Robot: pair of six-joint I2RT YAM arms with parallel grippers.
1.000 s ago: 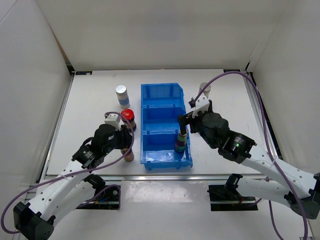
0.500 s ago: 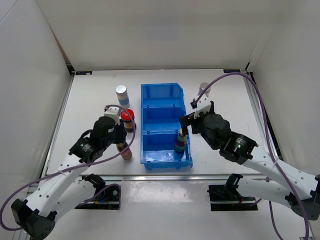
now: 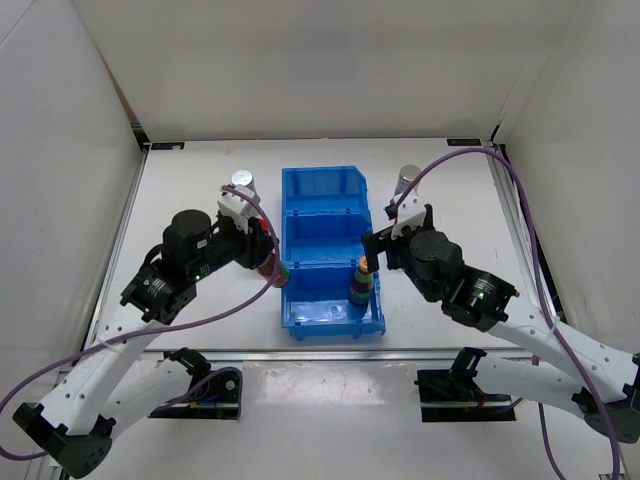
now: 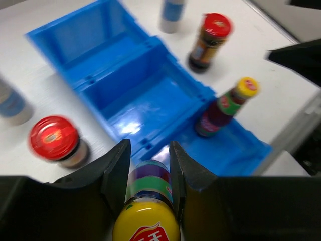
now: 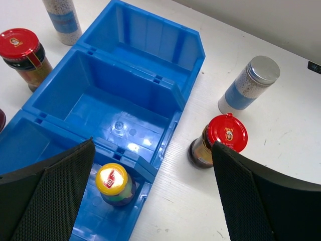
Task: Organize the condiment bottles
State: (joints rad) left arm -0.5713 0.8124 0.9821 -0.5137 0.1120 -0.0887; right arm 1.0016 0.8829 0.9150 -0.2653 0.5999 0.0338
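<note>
A matching bottle with a yellow cap stands opposite. My left gripper should next swing to the right in the top view, then go down over the near compartment's empty end (image 3: 309,309).
My left gripper (image 4: 146,150) is shut on a slim green-labelled, yellow-capped condiment bottle (image 4: 146,201), held up over the left rim of the blue bin (image 3: 325,185). In the top view this bottle (image 3: 278,273) hangs below the left gripper (image 3: 262,250). A second yellow-capped bottle (image 5: 113,182) stands in the bin's near compartment, under my open right gripper (image 5: 153,145). One red-capped jar (image 5: 220,138) and one white-blue bottle (image 5: 248,83) stand right of the bin. Left of it are another red-capped jar (image 4: 52,140) and another white-blue bottle (image 3: 242,180).
The blue bin (image 4: 125,85) has three compartments in a row; the middle and far ones hold nothing. White walls enclose the table on three sides. The right gripper (image 3: 375,245) hovers by the bin's right rim.
My left gripper closed on the yellow-capped bottle left of the bin, lifted it and carried it back and right to the bin's left edge. The right gripper shifted only slightly.
</note>
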